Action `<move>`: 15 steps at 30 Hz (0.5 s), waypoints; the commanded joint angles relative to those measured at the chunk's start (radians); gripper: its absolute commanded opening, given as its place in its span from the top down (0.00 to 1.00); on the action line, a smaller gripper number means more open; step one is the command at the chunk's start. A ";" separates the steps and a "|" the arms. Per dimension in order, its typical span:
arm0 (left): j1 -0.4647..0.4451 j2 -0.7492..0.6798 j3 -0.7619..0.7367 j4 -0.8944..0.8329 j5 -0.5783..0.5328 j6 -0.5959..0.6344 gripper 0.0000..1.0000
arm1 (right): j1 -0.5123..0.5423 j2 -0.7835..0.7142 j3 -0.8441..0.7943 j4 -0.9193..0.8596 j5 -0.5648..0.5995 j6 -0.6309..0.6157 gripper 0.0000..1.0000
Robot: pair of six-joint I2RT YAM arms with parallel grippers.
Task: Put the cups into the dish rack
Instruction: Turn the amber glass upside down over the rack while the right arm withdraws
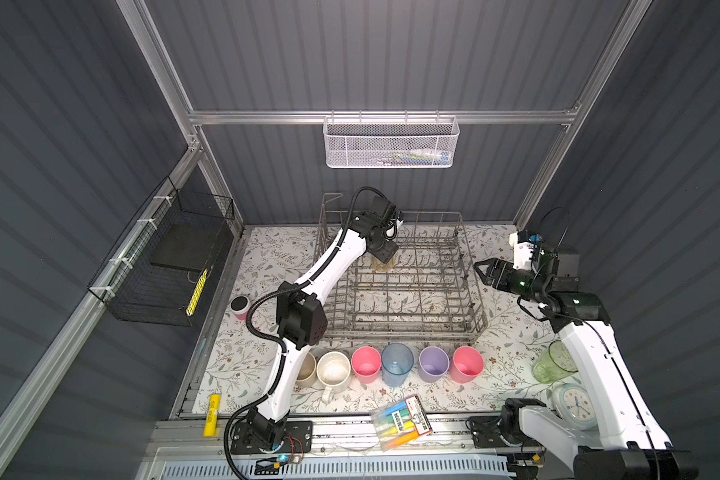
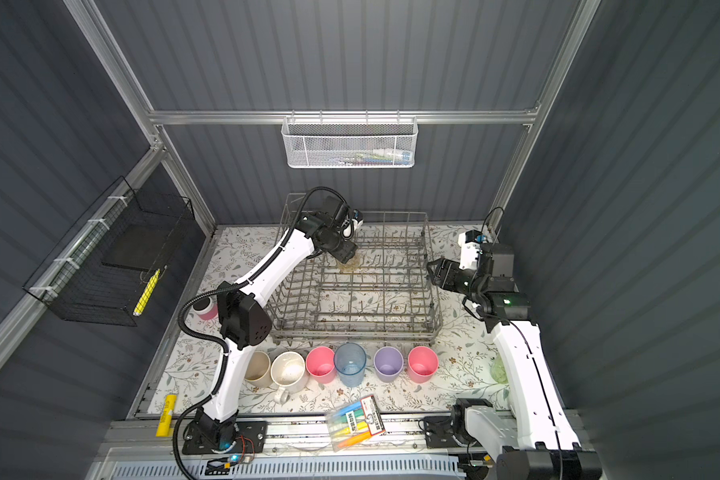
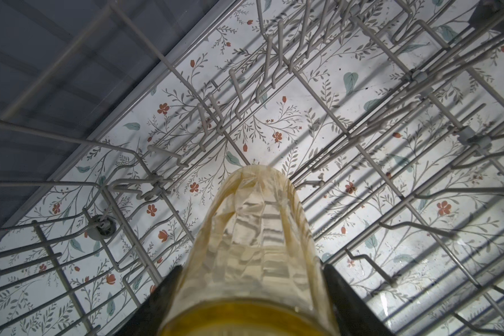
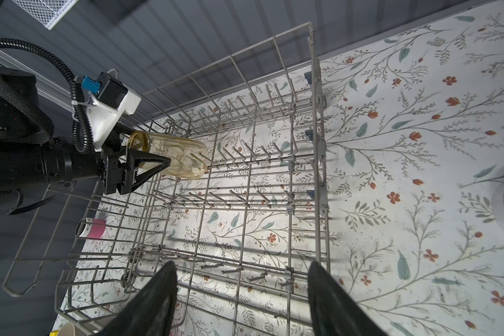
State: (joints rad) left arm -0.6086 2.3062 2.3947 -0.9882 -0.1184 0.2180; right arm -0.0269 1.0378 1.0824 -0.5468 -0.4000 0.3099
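My left gripper should next go down a little to seat the amber ribbed glass among the rack's wires and let go of it, because those wires are just below the gripper.
My left gripper is shut on the amber ribbed glass, its black fingers on both sides of the thick end. The glass points down into the back left of the grey wire dish rack, its far end among the tines. My right gripper is open and empty above the rack's right side. In front of the rack stand a beige tumbler, cream mug, pink cup, clear-blue tumbler, lilac cup and another pink cup. A green ribbed glass stands by the right arm.
A short pink pot with a black top sits left of the rack. A yellow tube, marker pack and clock lie near the front edge. A white mesh basket and a black wire basket hang on the walls.
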 commanded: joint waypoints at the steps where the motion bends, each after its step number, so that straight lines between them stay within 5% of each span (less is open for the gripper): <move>1: 0.008 0.054 0.006 -0.004 -0.058 0.018 0.85 | -0.007 0.006 -0.016 0.005 -0.010 -0.009 0.29; 10: 0.004 0.049 -0.026 0.009 -0.066 0.013 0.77 | -0.007 0.011 -0.016 0.000 -0.011 -0.007 0.28; 15: 0.004 0.030 -0.064 0.017 -0.086 0.001 0.56 | -0.007 0.008 -0.017 -0.013 -0.009 -0.003 0.26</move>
State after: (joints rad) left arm -0.6167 2.3444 2.3737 -0.9348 -0.1429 0.2214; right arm -0.0311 1.0485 1.0733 -0.5484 -0.4004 0.3099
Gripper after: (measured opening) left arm 0.703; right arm 0.736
